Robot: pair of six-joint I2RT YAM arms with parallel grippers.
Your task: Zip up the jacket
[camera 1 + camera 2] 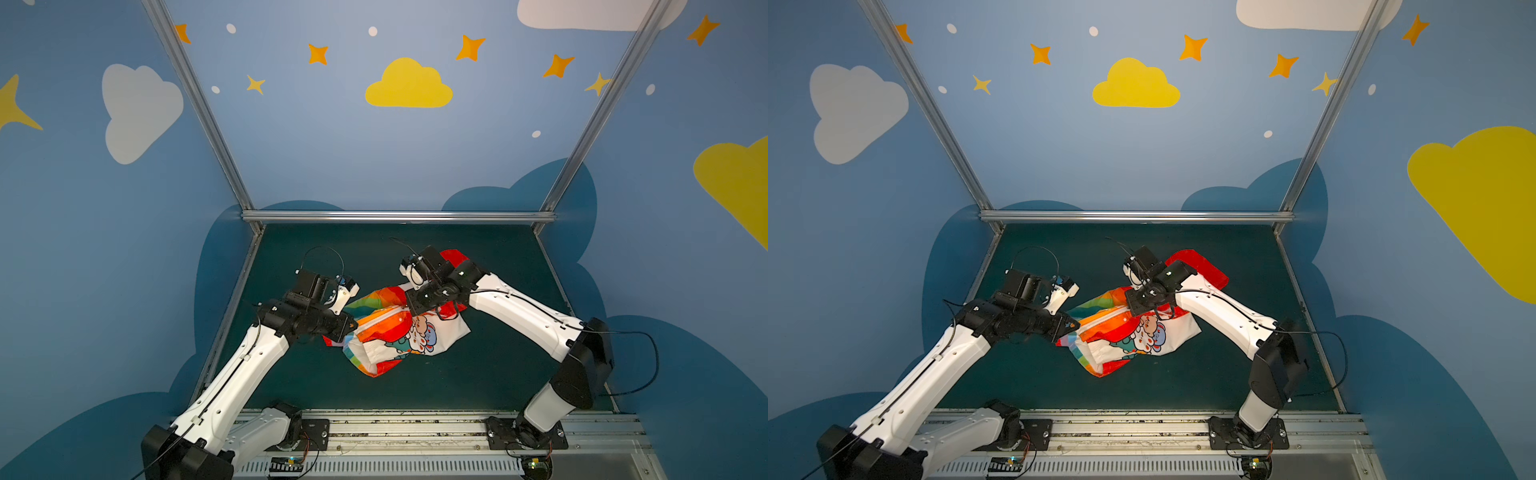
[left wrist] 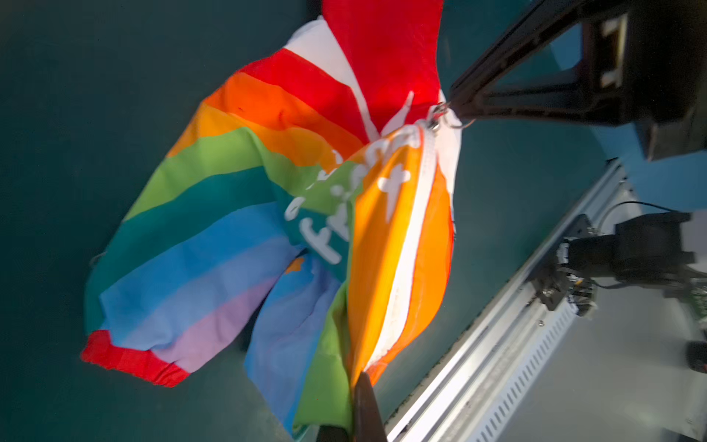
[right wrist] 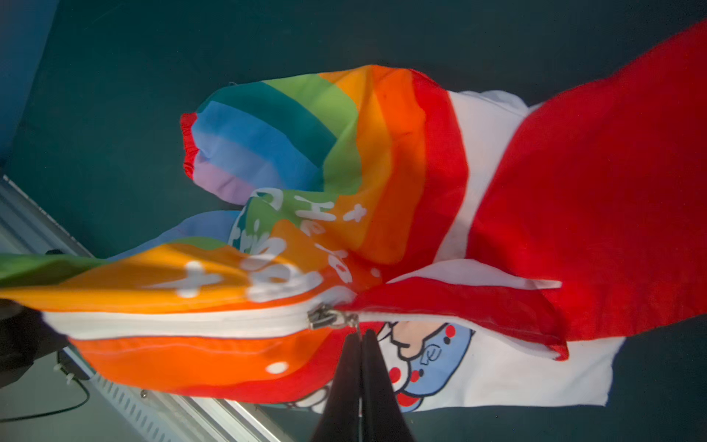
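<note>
The front still gapes open past the slider, so my left gripper will next hold the hem corner taut, lower it onto the green mat, then release it.
The rainbow-striped jacket (image 1: 386, 328) (image 1: 1113, 328) lies bunched on the mat between both arms, its red hood (image 1: 455, 255) toward the back. My left gripper (image 2: 357, 377) (image 1: 352, 325) is shut on the jacket's bottom edge at the foot of the white zipper (image 2: 405, 248). In the right wrist view, my right gripper (image 3: 361, 333) is shut on the metal ring pull beside the slider (image 3: 323, 317). The zipper (image 3: 191, 323) is closed and stretched taut from the bottom edge up to the slider. Past the slider the front is open, showing red fabric inside (image 3: 516, 375).
A dark green mat (image 1: 478, 374) covers the table. An aluminium rail (image 1: 415, 428) with both arm bases runs along the front edge. Metal frame posts and blue painted walls close in the back and sides.
</note>
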